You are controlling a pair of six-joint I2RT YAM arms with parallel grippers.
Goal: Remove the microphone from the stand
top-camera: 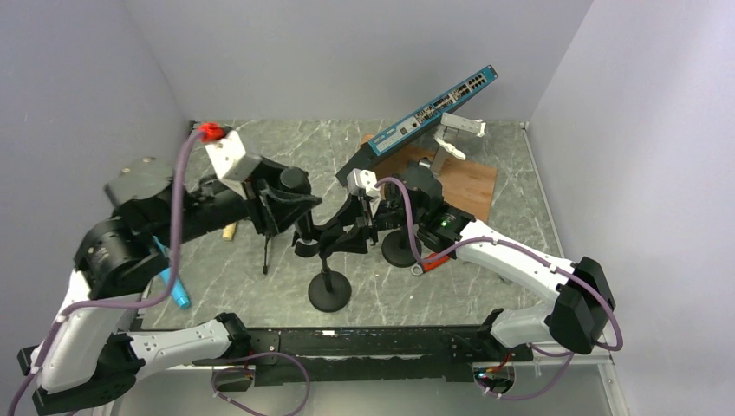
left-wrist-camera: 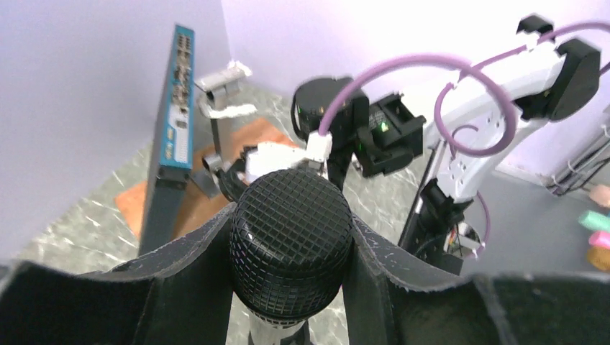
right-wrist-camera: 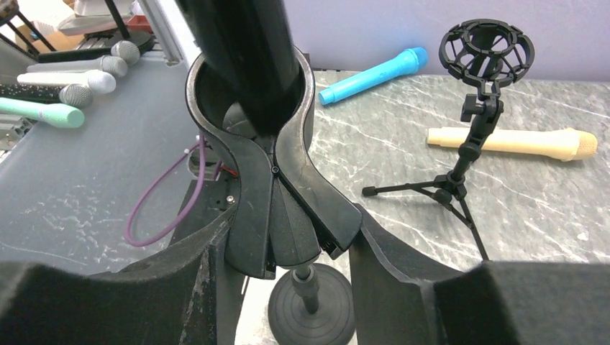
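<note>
My left gripper lifts the microphone up out of the clip next, tilts it and lowers it onto the bare tabletop beside the round base, which is clear.
A black microphone with a mesh head [left-wrist-camera: 291, 237] sits in the black spring clip [right-wrist-camera: 277, 172] of a desk stand with a round base [top-camera: 329, 293]. My left gripper [left-wrist-camera: 291, 248] is shut on the microphone's head, one finger [left-wrist-camera: 190, 251] on each side; in the top view the left gripper [top-camera: 290, 195] is left of the stand. My right gripper [right-wrist-camera: 288, 244] is shut on the lower part of the clip, with the microphone's body [right-wrist-camera: 244, 57] running up through the clip's ring. In the top view the right gripper [top-camera: 364, 221] is at the clip [top-camera: 345, 236].
A tripod stand with a shock mount [right-wrist-camera: 467, 144], a cream microphone [right-wrist-camera: 514, 142] and a blue microphone [right-wrist-camera: 374, 74] lie left of the stand. A blue network switch [top-camera: 429, 108] leans over a wooden board [top-camera: 464, 182] at the back. A second round base [top-camera: 400, 251] sits under the right arm.
</note>
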